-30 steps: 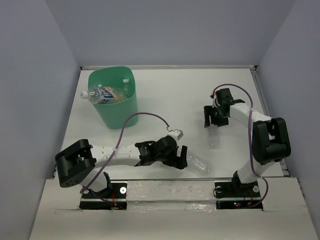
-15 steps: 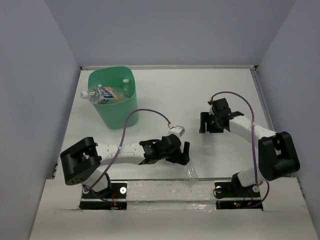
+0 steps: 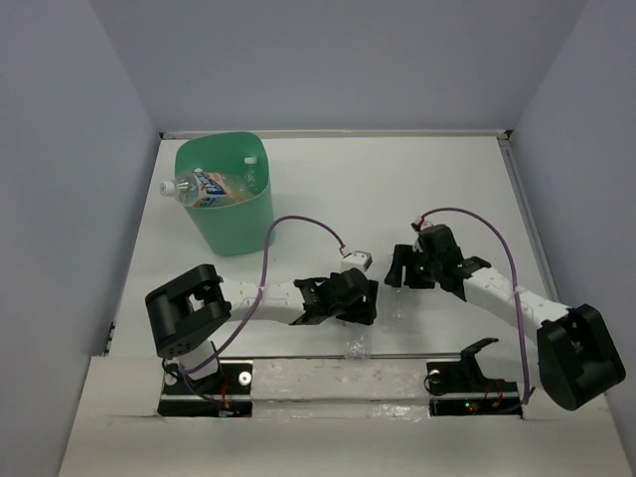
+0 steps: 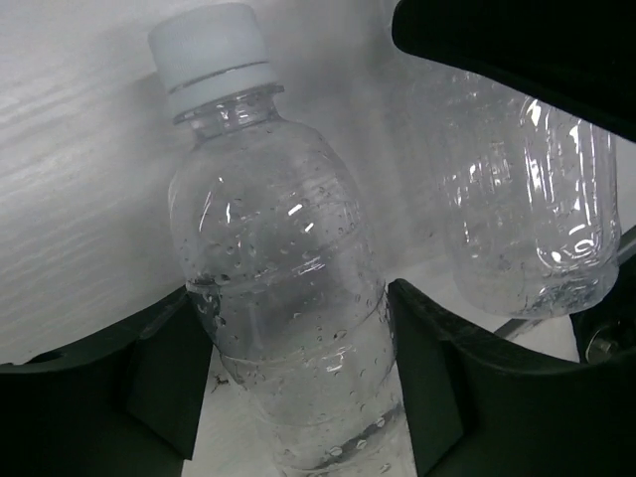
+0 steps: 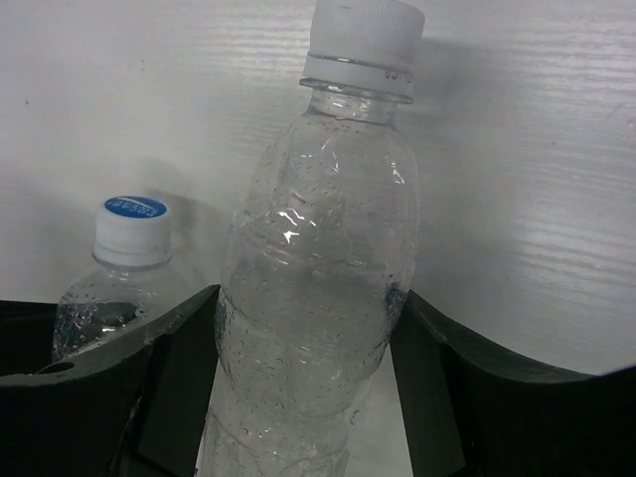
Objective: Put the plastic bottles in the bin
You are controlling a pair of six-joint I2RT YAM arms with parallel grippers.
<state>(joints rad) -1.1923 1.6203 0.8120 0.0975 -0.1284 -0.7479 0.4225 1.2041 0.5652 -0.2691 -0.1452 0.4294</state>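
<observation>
The mint-green bin has free room beside the labelled bottle. My right gripper needs to lift its clear bottle outward next, over the bin's opening [image 3: 224, 163].
Two clear plastic bottles lie near the table's front edge. My left gripper [image 4: 293, 298] is shut on one with a white cap [image 4: 283, 258]; both pads press its sides. From above, that left gripper [image 3: 360, 306] sits over its bottle [image 3: 356, 344]. My right gripper [image 5: 310, 298] is shut on the other clear bottle [image 5: 318, 258], squeezing its body. In the top view the right gripper [image 3: 400, 268] is just right of the left one. The mint-green bin [image 3: 238, 224] stands far left. A labelled bottle [image 3: 199, 186] leans over its rim.
The two grippers nearly touch: the right gripper's bottle [image 4: 527, 199] shows in the left wrist view, and the left one's cap [image 5: 131, 224] in the right wrist view. A white connector [image 3: 356, 260] hangs on the left arm's purple cable. Grey walls enclose the table.
The right arm swung left and toward the front edge with its bottle. The left gripper's jaws closed in on the bottle, which shifted left along the front edge.
</observation>
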